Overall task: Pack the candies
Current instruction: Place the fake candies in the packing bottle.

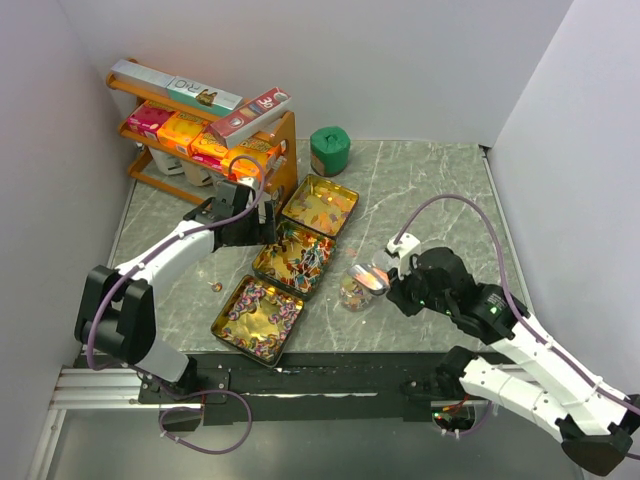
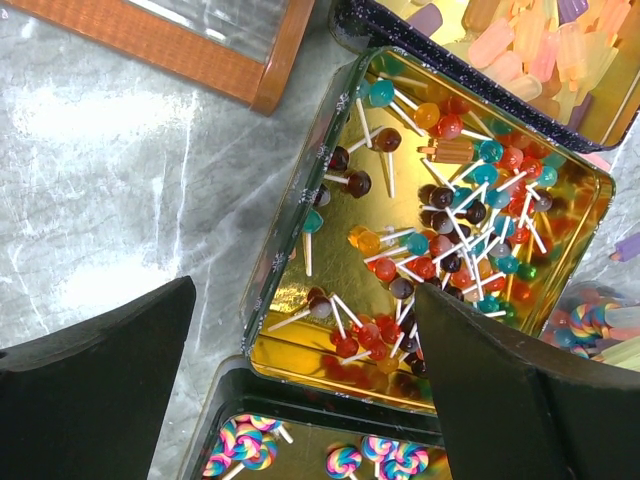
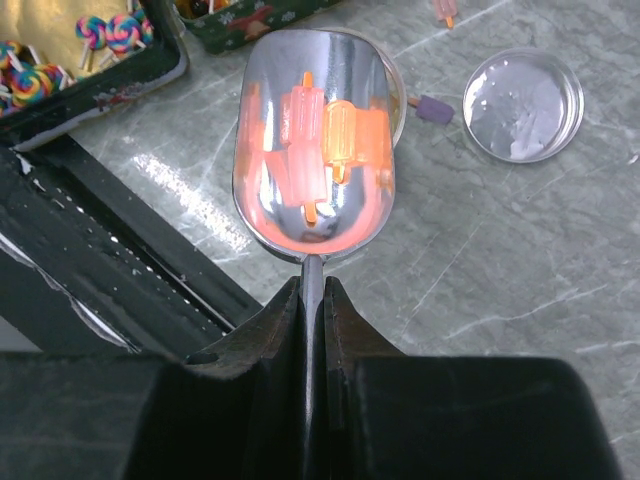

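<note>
I should next tip the scoop (image 3: 312, 150) out over the jar. Then I should move my right gripper outward and down onto the marble past the lid (image 3: 617, 125), a clear spot to release it.
Three open gold tins lie in a diagonal row. The far tin (image 1: 322, 204) holds orange-yellow ice-lolly sweets (image 2: 530, 40). The middle tin (image 1: 293, 258) holds red, blue and brown lollipops (image 2: 450, 220). The near tin (image 1: 257, 318) holds pink-purple swirl lollipops (image 2: 245, 445). My left gripper (image 2: 305, 330) is open and empty over the middle tin's near left rim (image 2: 290, 250). My right gripper (image 3: 312, 285) is shut on the handle of a metal scoop (image 3: 312, 150). The scoop carries several orange and pink sweets above a small clear jar (image 1: 352, 291).
The jar's round clear lid (image 3: 525, 105) and a loose purple sweet (image 3: 432, 108) lie on the marble table beside the jar. An orange rack (image 1: 200, 130) with cardboard boxes stands at the back left. A green container (image 1: 329, 150) stands behind the tins. A small loose piece (image 1: 215, 287) lies left of the near tin.
</note>
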You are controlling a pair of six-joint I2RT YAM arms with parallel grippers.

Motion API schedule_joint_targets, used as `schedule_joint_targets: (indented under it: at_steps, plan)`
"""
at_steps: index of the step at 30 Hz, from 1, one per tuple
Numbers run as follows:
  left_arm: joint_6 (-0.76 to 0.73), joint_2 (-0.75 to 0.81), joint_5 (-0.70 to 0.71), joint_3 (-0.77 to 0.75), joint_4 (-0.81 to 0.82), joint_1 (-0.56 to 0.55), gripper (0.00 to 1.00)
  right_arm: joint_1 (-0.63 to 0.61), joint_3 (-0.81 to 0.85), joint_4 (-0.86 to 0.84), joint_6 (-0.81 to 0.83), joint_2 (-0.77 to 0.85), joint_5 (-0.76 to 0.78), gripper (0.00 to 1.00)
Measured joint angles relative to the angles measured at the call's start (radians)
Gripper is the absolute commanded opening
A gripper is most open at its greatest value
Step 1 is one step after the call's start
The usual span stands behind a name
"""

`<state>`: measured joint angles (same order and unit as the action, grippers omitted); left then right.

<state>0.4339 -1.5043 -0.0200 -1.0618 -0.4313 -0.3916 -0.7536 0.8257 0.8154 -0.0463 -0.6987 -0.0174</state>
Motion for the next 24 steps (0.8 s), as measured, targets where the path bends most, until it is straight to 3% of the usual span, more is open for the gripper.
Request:
schedule_joint_targets:
  at_steps: [13,24]
  plan:
    - [0.002,-0.05,0.0,-0.039,0.001,0.0,0.96,-0.001,0.033,0.025,-0.039,-0.055,0.002,0.0]
    - [0.002,-0.076,-0.003,-0.05,0.001,0.0,0.96,-0.001,-0.005,-0.005,-0.193,-0.01,0.002,0.0]
